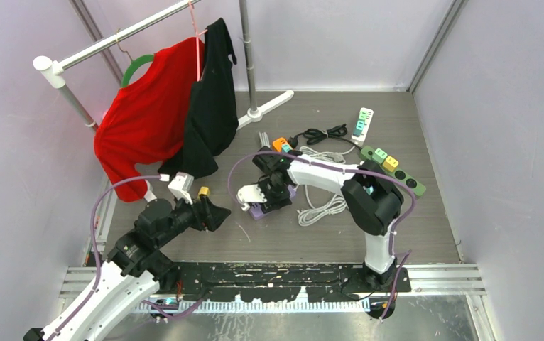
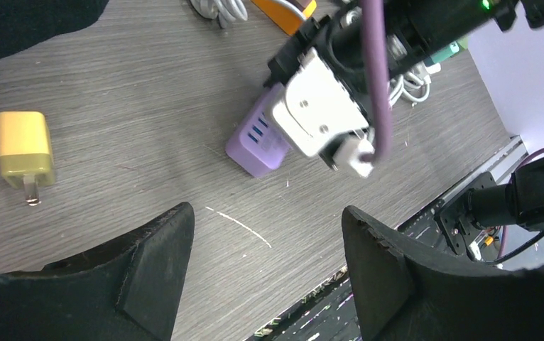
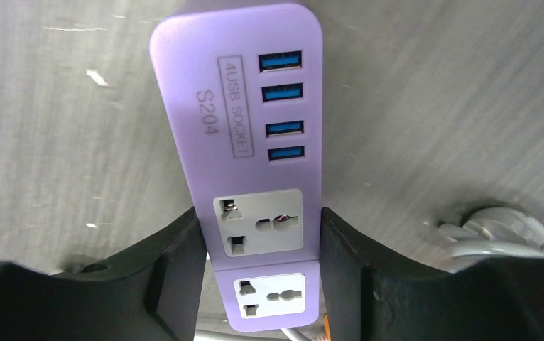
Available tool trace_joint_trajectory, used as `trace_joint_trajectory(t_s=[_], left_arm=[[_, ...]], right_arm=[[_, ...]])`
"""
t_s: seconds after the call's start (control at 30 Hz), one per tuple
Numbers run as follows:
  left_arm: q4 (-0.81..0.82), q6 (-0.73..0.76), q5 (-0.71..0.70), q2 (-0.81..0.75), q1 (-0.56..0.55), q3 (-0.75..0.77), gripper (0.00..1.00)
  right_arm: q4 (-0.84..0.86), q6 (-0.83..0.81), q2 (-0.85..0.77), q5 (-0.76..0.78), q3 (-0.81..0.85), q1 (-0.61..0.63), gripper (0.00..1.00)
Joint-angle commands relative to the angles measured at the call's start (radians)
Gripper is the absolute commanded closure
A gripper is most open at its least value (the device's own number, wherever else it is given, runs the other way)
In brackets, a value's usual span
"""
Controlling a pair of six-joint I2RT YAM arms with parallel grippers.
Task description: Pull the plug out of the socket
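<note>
My right gripper is holding the socket strip, and both outlets of the strip are empty. I should next move it outward and let it go on the bare tabletop point(image 1: 238, 160) beside the black shirt, which lies outward.
A purple socket strip point(image 3: 234, 92) is held tilted above the grey table, with several blue USB ports and two grey outlets that hold nothing. My right gripper point(image 3: 262, 234) is shut on it, one finger pressed to each long side at the outlet end; from above it point(image 1: 273, 193) covers most of the strip point(image 1: 258, 210). A yellow plug point(image 2: 24, 153) lies on the table by itself, prongs showing, left of the strip point(image 2: 258, 142). My left gripper point(image 2: 269, 241) hovers open over bare table beside the plug point(image 1: 203, 191), with nothing between its fingers point(image 2: 155, 263).
A clothes rack point(image 1: 113, 39) with a red shirt point(image 1: 148, 106) and a black shirt point(image 1: 212, 106) stands at the back left. A coiled white cable point(image 1: 322, 206), a green strip point(image 1: 393, 169), a white strip point(image 1: 363, 121) and an orange adapter point(image 1: 281, 144) lie behind and right of the purple strip.
</note>
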Motion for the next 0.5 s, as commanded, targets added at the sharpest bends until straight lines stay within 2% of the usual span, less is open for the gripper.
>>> trace_joint_trajectory(t_s=[0.0, 0.3, 0.47], left_arm=[[-0.026, 0.022, -0.030, -0.038, -0.002, 0.052, 0.24], [-0.047, 0.020, -0.036, -0.055, -0.001, 0.064, 0.23], [-0.049, 0.020, -0.032, -0.048, -0.001, 0.067, 0.23]], right_arm=[[0.045, 0.030, 0.047, 0.042, 0.157, -0.065, 0.70], [0.069, 0.013, 0.214, 0.116, 0.407, -0.116, 0.71], [0.043, 0.070, 0.273, 0.071, 0.523, -0.115, 0.70]])
